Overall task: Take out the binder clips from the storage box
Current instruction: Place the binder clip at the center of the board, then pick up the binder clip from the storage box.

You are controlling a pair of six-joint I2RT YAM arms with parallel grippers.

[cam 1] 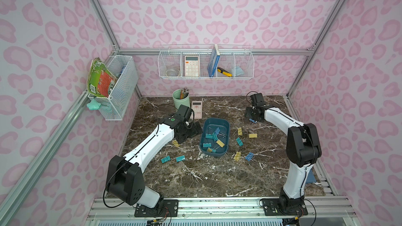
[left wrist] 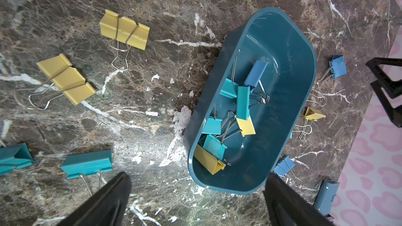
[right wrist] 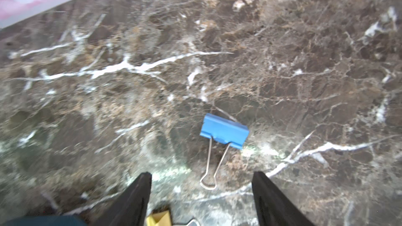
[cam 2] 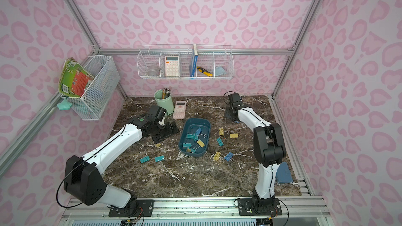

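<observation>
I need to bring my right gripper back and down into the box next, onto the far teal clip's wire handle (cam 1: 209, 133).
The dark teal storage box (cam 1: 214, 153) stands mid-table, and several binder clips (cam 1: 214, 136) in teal, yellow and blue lie inside it; the left wrist view shows the storage box (left wrist: 287, 96) with those clips (left wrist: 242, 102) piled at one end. More clips lie loose on the marble on both sides. My left gripper (cam 1: 192, 129) hovers open just left of the box, nothing between its fingers (left wrist: 118, 189). My right gripper (cam 1: 250, 114) is open at the back right. A blue clip (right wrist: 224, 131) lies free on the marble just ahead of its fingers (right wrist: 141, 190).
A mint-green cup of pencils (cam 1: 181, 100) and a pink calculator (cam 1: 196, 109) stand behind the box. White wire baskets hang on the back wall (cam 1: 205, 61) and left wall (cam 1: 117, 85). A flat blue case (cam 2: 283, 172) lies at the front right by the right arm.
</observation>
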